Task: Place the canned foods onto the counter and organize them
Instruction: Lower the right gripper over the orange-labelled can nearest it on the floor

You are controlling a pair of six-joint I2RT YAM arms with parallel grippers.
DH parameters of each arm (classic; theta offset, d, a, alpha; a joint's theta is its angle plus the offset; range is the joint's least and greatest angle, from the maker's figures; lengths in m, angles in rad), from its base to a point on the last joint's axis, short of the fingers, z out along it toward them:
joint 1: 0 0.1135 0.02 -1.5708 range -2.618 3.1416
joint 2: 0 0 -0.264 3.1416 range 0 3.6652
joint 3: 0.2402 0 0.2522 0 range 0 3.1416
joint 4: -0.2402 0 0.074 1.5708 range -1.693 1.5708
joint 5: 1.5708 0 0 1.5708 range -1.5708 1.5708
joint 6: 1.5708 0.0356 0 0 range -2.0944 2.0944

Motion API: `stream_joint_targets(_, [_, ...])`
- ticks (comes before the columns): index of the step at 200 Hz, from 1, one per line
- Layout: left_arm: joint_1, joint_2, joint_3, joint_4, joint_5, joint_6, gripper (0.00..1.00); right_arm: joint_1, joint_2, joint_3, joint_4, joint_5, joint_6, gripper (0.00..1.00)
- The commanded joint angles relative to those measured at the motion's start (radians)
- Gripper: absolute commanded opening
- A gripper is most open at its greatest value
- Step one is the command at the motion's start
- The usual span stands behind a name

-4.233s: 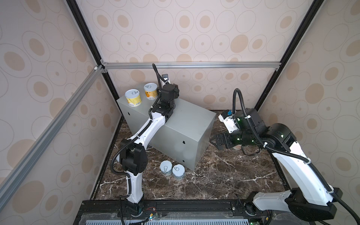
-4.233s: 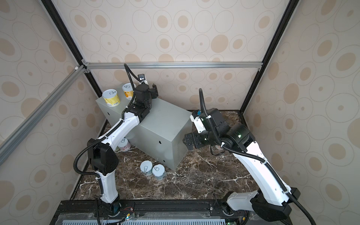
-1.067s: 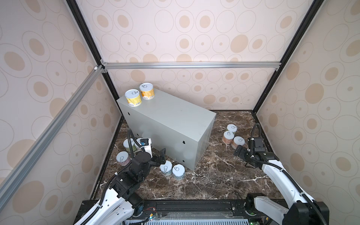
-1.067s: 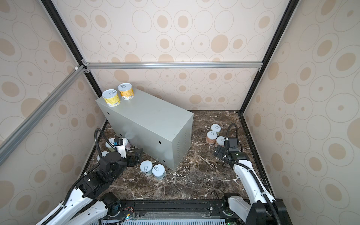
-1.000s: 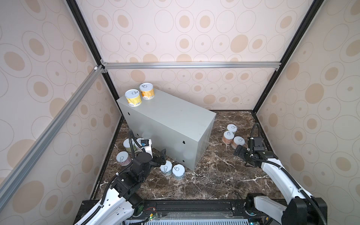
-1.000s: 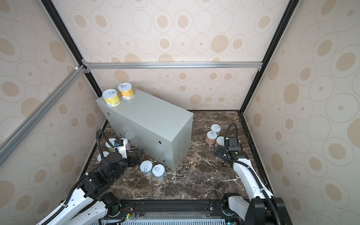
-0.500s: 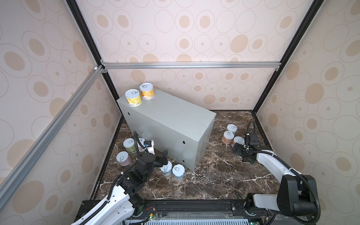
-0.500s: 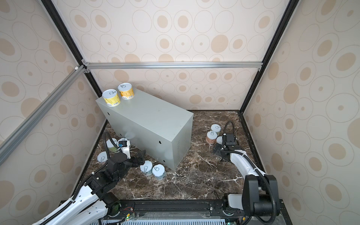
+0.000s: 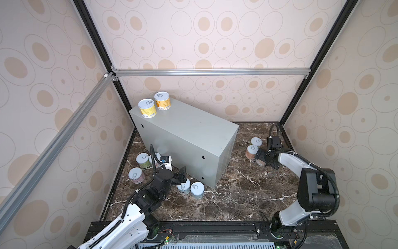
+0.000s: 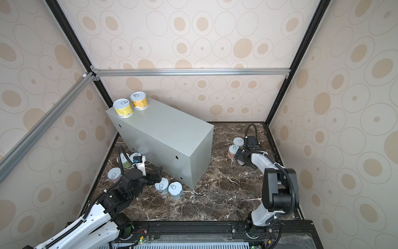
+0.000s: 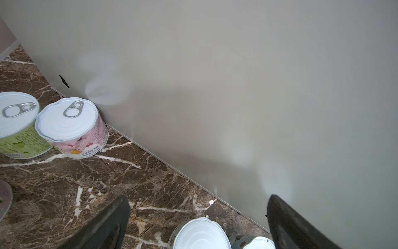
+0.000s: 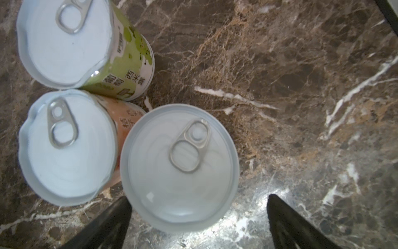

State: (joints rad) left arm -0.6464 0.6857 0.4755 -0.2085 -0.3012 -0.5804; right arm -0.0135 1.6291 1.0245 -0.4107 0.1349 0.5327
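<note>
The right gripper needs to move open, down and slightly outward next, with a finger on either side of the white-lidded can (image 9: 260,162) (image 12: 179,166), because the can's lid is still ahead of the robot's fingers.
The grey counter (image 9: 187,129) (image 10: 163,129) carries a yellow can (image 9: 147,108) and an orange can (image 9: 162,101) at its far left corner. The other canned foods stand on the floor. My left gripper (image 9: 180,175) (image 11: 198,198) is open, low beside the counter's side, just over a blue can (image 9: 184,186) (image 11: 200,235) with a second blue can (image 9: 197,190) beside it. My right gripper (image 9: 260,159) (image 12: 199,198) is open over a white-lidded can (image 12: 179,166), next to a peach can (image 12: 66,146) and a green can (image 12: 73,43). Neither gripper holds anything.
A green can (image 9: 143,160) (image 11: 15,125), a pink can (image 11: 71,127) and a mauve can (image 9: 136,175) stand on the dark marble floor (image 9: 237,194) left of the counter. Patterned walls with black corner posts close in the floor on three sides.
Both arms are low, below the counter's top. Over the last second the left gripper slid toward the blue cans and the right gripper reached over the cans at the right.
</note>
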Motion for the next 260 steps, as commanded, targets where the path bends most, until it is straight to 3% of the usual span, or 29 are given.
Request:
stream_joint_targets(1, [0.001, 0.009, 0.001, 0.02, -0.008, -0.014, 0.99, -0.005, 0.055, 0.057, -0.016, 0.032, -0.011, 1.0])
stream_joint_targets(58, [0.001, 0.035, 0.005, 0.021, -0.029, -0.004, 0.99, -0.019, 0.15, 0.141, -0.024, 0.032, -0.034, 0.99])
stream_joint_targets(109, [0.004, 0.054, 0.017, 0.008, -0.049, 0.002, 0.99, -0.035, 0.189, 0.171, -0.025, 0.002, -0.048, 0.89])
stream_joint_targets(157, [0.003, 0.06, 0.026, 0.0, -0.053, 0.006, 0.99, -0.034, 0.185, 0.153, -0.03, -0.012, -0.047, 0.88])
stream_joint_targets(260, [0.004, -0.005, 0.035, -0.031, -0.047, -0.002, 0.99, -0.033, 0.112, 0.11, -0.06, -0.038, -0.036, 0.52])
